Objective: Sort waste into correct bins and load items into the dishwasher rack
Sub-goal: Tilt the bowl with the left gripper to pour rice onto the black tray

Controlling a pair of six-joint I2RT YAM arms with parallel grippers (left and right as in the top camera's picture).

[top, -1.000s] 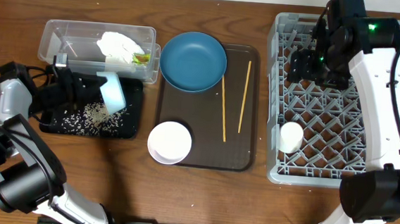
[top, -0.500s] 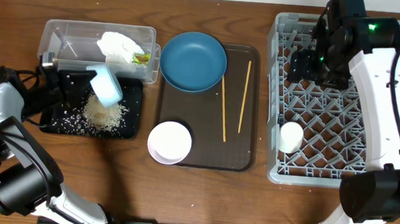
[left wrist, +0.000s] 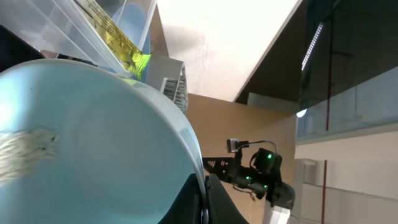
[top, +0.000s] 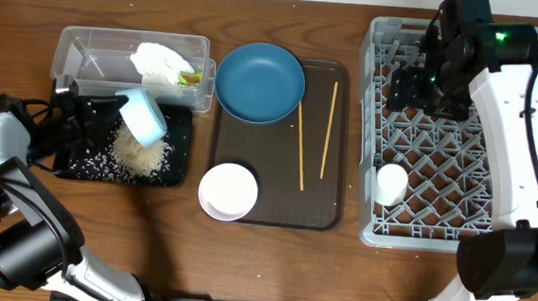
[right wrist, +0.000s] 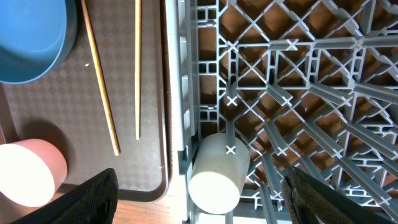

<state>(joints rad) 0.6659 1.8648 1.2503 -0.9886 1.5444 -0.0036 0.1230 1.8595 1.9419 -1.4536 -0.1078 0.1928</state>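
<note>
The bare patch by the chopsticks is to the right of my left gripper in the overhead view. I need to swing there, lower the bowl upright and release.
My left gripper (top: 108, 111) is shut on the rim of the light blue bowl (top: 144, 116), tipped on its side over the black tray (top: 177, 168); a pile of rice scraps (top: 141, 153) lies in the tray under it. In the left wrist view the bowl (left wrist: 93, 143) fills the lower left of the frame with the jaws (left wrist: 205, 202) pinching its rim. The clear tub (top: 77, 47) holds the white napkin (top: 161, 60) and the yellow-green wrapper (top: 190, 78). My right gripper (top: 425, 86) is open and empty above the grey rack (top: 528, 246), where the white cup (top: 391, 185) stands upside down.
The brown serving tray (top: 317, 216) carries the dark blue dish (top: 260, 82), the white bowl (top: 227, 191) and two chopsticks (top: 300, 150). The right wrist view shows the cup (right wrist: 219, 171), the chopsticks (right wrist: 138, 68) and the rack's lattice (right wrist: 298, 81).
My left gripper has tipped the light blue bowl further and shifted it left over the black tray; rice has poured out into a larger pile. The right arm has not moved.
</note>
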